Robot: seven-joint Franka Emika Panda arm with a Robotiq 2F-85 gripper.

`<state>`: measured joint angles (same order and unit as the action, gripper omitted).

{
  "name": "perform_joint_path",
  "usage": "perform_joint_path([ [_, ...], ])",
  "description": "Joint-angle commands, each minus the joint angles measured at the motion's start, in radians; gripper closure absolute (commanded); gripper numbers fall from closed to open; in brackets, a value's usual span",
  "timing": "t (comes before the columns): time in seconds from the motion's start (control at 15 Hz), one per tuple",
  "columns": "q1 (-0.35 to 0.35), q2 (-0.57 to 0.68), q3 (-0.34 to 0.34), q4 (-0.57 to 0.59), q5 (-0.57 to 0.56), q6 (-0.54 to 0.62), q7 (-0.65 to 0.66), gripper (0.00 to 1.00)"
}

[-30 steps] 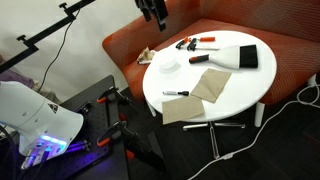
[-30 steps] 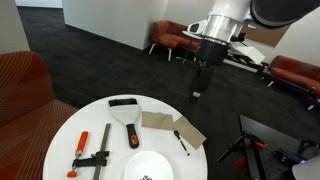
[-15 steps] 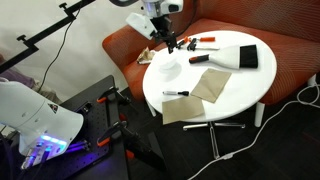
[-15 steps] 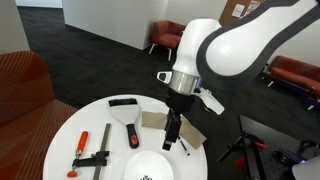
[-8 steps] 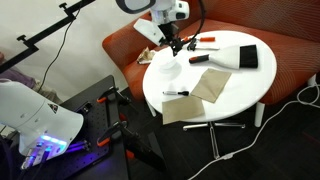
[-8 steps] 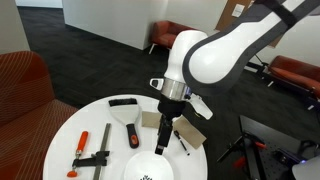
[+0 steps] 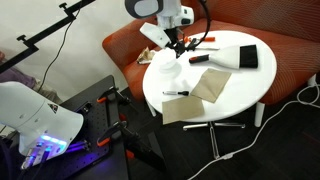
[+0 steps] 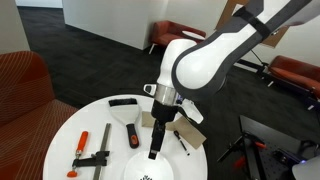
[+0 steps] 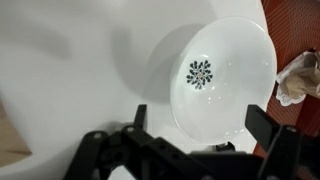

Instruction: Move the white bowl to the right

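Observation:
My open fingers already have the bowl's near rim (image 8: 148,161) (image 9: 176,116) showing between them, so I will next lower my gripper until they straddle that rim and close there.
The white bowl (image 7: 165,69) is small, round and shallow, with a dark flower mark at its centre. It sits near the edge of the round white table (image 7: 235,95), and also shows at the bottom of an exterior view (image 8: 146,171). In the wrist view the bowl (image 9: 222,78) fills the upper right. My gripper (image 7: 172,54) hangs just above the bowl, as an exterior view (image 8: 153,152) also shows. Its jaws (image 9: 200,122) are open, one finger on each side of the bowl's near part, holding nothing.
On the table lie a long white object with a black end (image 7: 236,57), red-handled tools (image 7: 200,42), two brown cloths (image 7: 209,85) and a black marker (image 7: 176,93). An orange couch (image 7: 290,60) curves behind the table. Crumpled paper (image 9: 296,80) lies beside the bowl.
The arm has come down from high above the table to just over the bowl. The bowl and the other things have not moved.

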<state>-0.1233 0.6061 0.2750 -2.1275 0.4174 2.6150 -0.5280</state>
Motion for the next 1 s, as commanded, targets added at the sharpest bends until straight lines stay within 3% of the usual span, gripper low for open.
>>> perform_joint_path([
  [0.0,-0.033,0.060,0.026,0.047,-0.017,0.012,-0.009,0.00],
  [0.67,-0.088,0.156,0.073,0.109,-0.023,-0.024,-0.015,0.00],
  [0.73,-0.090,0.162,0.075,0.112,-0.026,-0.024,-0.013,0.25],
  [0.8,-0.091,0.166,0.078,0.114,-0.028,-0.023,-0.010,0.26],
  [0.93,-0.095,0.172,0.082,0.118,-0.032,-0.024,-0.009,0.42],
])
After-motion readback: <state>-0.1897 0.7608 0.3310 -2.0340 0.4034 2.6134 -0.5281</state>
